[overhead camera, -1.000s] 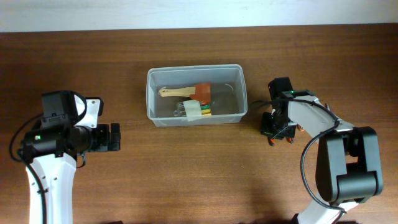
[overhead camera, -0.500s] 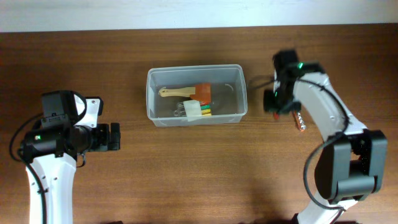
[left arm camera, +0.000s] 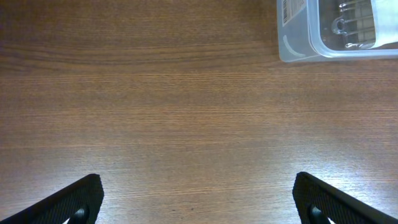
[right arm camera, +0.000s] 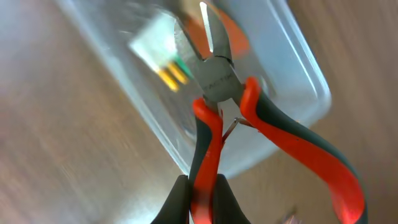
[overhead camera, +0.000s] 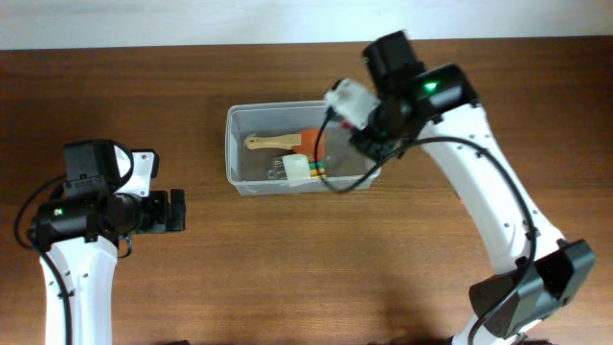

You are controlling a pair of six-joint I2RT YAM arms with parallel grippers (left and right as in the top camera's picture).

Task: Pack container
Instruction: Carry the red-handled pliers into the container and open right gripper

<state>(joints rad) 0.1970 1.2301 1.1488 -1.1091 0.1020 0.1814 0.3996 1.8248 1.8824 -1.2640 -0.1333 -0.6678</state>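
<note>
Next, the right gripper moves down into the container (overhead camera: 233,144) and releases the pliers where there is room. The container's bare bottom beside the white block's coloured tips lies below it.
The container (overhead camera: 233,144) is a clear lidless tub at the table's middle back. It holds a wooden-handled orange brush (overhead camera: 287,142), a white block with coloured tips (overhead camera: 302,170) and metal clips (overhead camera: 277,171). My right gripper (overhead camera: 369,144) hovers over the tub's right end. In the right wrist view it (right arm camera: 200,193) is shut on one handle of red-handled cutting pliers (right arm camera: 214,78), whose nose points over the container's corner (right arm camera: 292,68). My left gripper (overhead camera: 175,212) is open and empty at the left, well apart from the tub.
The left wrist view shows bare brown wood, with the container's corner (left arm camera: 295,37) at the top right. The table's back edge meets a white wall at the top of the overhead view.
My right arm has swung from the table right of the container up and leftward over the container's right end, carrying the pliers. The left arm has not moved.
</note>
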